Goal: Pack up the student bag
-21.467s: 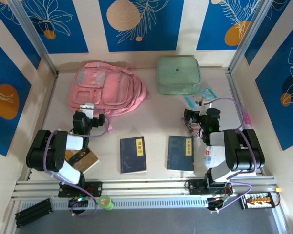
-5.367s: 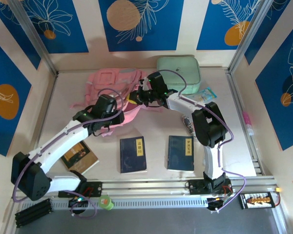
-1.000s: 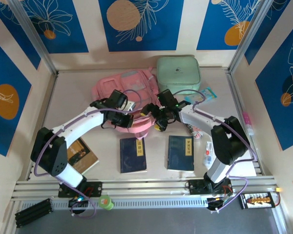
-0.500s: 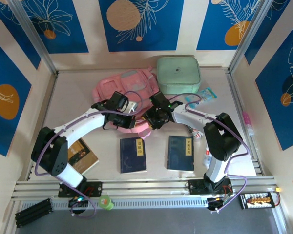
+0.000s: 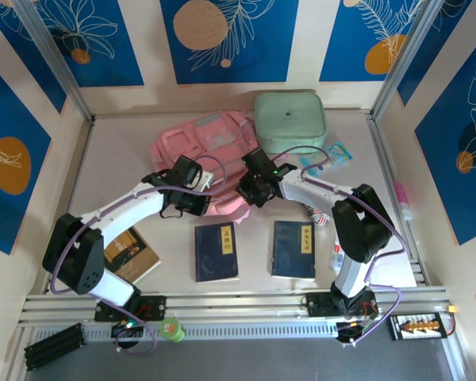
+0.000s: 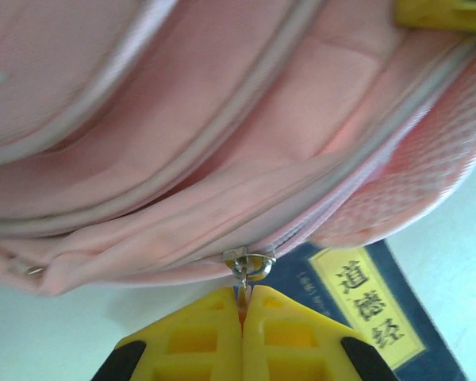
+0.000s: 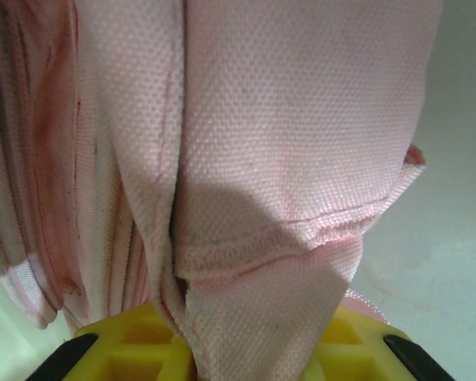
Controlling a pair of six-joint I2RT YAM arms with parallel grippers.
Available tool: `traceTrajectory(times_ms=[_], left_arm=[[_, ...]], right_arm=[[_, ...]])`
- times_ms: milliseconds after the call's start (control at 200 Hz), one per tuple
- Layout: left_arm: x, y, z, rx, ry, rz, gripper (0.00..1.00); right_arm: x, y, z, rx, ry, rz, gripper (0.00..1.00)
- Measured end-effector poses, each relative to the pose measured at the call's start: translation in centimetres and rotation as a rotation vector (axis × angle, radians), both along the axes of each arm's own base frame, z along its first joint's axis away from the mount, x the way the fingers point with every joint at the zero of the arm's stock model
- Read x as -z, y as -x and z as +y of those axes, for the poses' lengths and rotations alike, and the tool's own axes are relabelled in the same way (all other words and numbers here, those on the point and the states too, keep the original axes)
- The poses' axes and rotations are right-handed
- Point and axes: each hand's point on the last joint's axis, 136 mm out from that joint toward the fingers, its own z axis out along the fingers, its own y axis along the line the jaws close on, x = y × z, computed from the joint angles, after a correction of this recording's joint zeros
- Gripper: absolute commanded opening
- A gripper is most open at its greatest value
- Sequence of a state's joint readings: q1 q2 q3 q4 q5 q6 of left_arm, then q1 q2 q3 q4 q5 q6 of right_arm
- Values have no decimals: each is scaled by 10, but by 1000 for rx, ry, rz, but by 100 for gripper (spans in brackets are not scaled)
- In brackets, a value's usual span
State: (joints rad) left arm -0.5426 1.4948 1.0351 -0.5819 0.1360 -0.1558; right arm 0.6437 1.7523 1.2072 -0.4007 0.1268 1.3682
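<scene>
Next, my left gripper draws outward along the zipper toward the bag's side edge, opposite my right gripper, and releases the tab there.
The student bag (image 5: 209, 143), a soft pink backpack, lies at the back middle of the table. My left gripper (image 5: 204, 205) is at the bag's near edge. In the left wrist view my left gripper (image 6: 242, 305) is shut on the small pull tab hanging from the metal zipper slider (image 6: 249, 264). My right gripper (image 5: 245, 192) is at the bag's near right corner. In the right wrist view my right gripper (image 7: 254, 349) is shut on a fold of the bag's solid pink fabric (image 7: 293, 143), which hides the fingertips.
A mint-green zip case (image 5: 290, 121) sits right of the bag. Two dark blue books (image 5: 216, 251) (image 5: 293, 248) lie in front, one (image 6: 373, 309) just under the bag's edge. A brown book (image 5: 131, 252) lies front left. Small packets (image 5: 327, 155) lie at right.
My right gripper has moved in on the bag's corner and shut on its fabric. My left gripper has moved to the right and shut on the zipper pull.
</scene>
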Motion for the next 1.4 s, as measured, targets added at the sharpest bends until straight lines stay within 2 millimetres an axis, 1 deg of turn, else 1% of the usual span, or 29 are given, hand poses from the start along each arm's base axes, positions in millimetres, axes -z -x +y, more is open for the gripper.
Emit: traceTrajectory(times_ms=[110,215,320,455,575,660,725,820,920,1035,1165,1285,1350,1400], left_arm=[[7,-5,20,-52,-39,5,0],[15,-12,43,-121,-79,8,0],[22,-26,63,-189,-109,9,0],[40,-44,84,-250,-137,37,0],[48,-62,100,-233,-170,43,0],[50,-77,108,-183,-193,29,0],[49,-86,109,-140,-211,16,0],[47,-97,109,-79,-234,-6,0],[49,-106,115,-38,-266,-16,0],[54,-115,129,-28,-314,-21,0],[54,-121,147,-44,-347,-34,0],[53,-127,156,-64,-339,-50,0],[52,-129,156,-70,-323,-54,8],[51,-131,156,-76,-308,-61,17]], right_arm=[[-2,-2,-6,11,27,-18,24],[-4,-3,-10,17,44,-34,24],[-7,-4,-12,21,53,-47,24],[-9,-5,-14,19,71,-62,24],[-9,-4,-13,13,82,-70,24],[-10,-4,-13,-2,90,-74,24],[-12,-4,-12,-15,92,-78,24],[-19,-4,-6,-38,91,-93,24],[-21,0,1,-57,93,-105,24],[-21,4,8,-71,92,-116,24],[-17,4,6,-67,98,-113,24],[-17,4,7,-75,94,-117,24],[-17,4,10,-89,86,-120,24],[-16,5,15,-101,79,-123,24]])
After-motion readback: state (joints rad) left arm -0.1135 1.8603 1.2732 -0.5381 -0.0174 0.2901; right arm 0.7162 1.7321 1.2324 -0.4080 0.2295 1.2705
